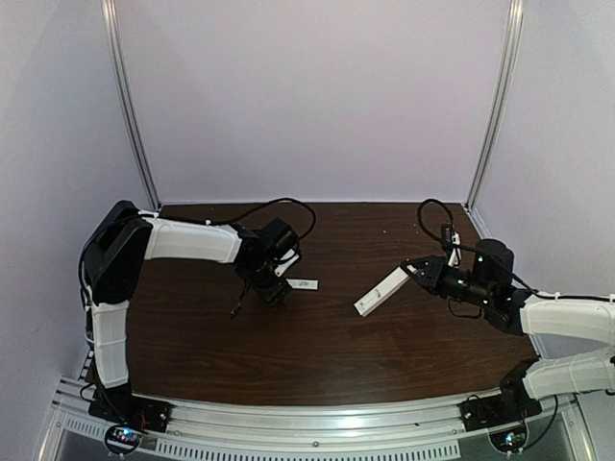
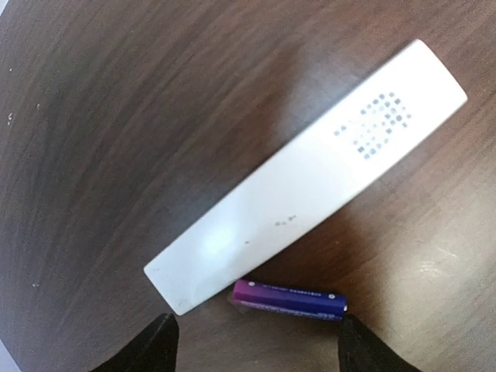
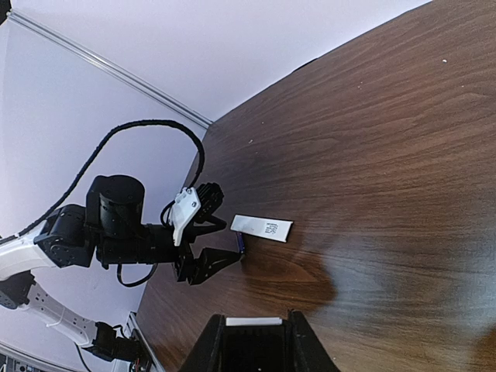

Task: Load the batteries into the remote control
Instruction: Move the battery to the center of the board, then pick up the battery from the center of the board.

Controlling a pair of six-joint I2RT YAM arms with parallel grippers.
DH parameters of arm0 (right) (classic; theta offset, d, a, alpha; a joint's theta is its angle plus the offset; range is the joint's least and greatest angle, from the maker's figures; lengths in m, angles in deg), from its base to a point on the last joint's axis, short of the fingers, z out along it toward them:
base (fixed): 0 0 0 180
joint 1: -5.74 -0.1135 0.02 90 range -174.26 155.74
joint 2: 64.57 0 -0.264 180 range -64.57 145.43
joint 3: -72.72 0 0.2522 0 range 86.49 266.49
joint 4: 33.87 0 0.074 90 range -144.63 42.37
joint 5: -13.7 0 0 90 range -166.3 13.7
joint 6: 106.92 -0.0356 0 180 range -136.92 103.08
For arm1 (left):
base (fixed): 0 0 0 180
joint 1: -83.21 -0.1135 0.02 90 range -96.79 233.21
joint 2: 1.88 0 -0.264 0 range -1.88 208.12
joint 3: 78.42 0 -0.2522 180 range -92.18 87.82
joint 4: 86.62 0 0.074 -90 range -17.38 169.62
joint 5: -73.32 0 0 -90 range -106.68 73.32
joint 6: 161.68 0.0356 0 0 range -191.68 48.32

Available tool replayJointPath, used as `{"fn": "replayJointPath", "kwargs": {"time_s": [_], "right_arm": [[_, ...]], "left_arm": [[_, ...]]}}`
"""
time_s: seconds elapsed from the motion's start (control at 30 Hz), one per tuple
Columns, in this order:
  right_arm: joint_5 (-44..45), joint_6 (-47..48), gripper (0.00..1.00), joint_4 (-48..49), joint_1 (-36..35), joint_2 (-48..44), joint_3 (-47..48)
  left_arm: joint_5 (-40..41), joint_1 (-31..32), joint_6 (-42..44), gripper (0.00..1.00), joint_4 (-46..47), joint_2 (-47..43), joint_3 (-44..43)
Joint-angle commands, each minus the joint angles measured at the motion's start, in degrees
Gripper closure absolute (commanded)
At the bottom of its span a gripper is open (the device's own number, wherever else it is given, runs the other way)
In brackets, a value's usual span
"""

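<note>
I should turn my left gripper next and bring its fingers to the long sides of the bluish-purple battery before it closes, because the battery lies lengthwise from fingertip to fingertip.
My left gripper [image 1: 272, 292] is open and low over the table, its fingertips [image 2: 159, 345] on either side of a bluish-purple battery [image 2: 288, 301] that lies flat. The battery touches the edge of a thin flat white strip [image 2: 310, 174] with a printed patch, which also shows in the top view [image 1: 303, 284]. My right gripper [image 1: 413, 272] is shut on one end of the white remote control [image 1: 379, 291], holding it slanted above the table at the right. Only the remote's end [image 3: 252, 321] shows between the right fingers. I cannot pick out the second battery for sure.
A slim dark thing [image 1: 234, 308] lies on the wooden table [image 1: 317, 355] left of my left gripper; I cannot tell what it is. Black cables loop at the back [image 1: 288, 204] and back right [image 1: 434, 216]. White walls enclose three sides.
</note>
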Motion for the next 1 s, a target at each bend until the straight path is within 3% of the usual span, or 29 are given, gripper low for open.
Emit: {"fn": "replayJointPath", "kwargs": {"time_s": [0.0,0.23,0.4,0.57,0.7,0.97], "right_arm": [[0.8,0.6,1.0,0.5,0.5,-0.9,-0.8],[0.7,0.5,1.0,0.7,0.5,-0.8,-0.9],[0.1,0.9,1.0,1.1,0.5,-0.7,-0.9],[-0.6,1.2,1.0,2.1,0.5,-0.1,-0.7],[-1.8,0.9,1.0,3.4,0.5,1.4,-0.4],[-1.5,0.6,1.0,3.4,0.6,1.3,-0.4]], "left_arm": [[-0.6,-2.1,2.5,0.28,1.7,0.5,-2.9],[-4.8,-5.3,7.6,0.27,0.7,-1.5,-6.1],[-16.7,-6.2,19.8,0.35,-1.5,-3.7,-5.0],[-23.3,-6.4,33.4,0.38,-4.5,-5.0,-3.7],[-23.0,-6.6,44.4,0.39,-4.6,-4.0,-3.6],[-25.5,-8.4,51.9,0.5,-8.5,0.7,-9.0]]}}
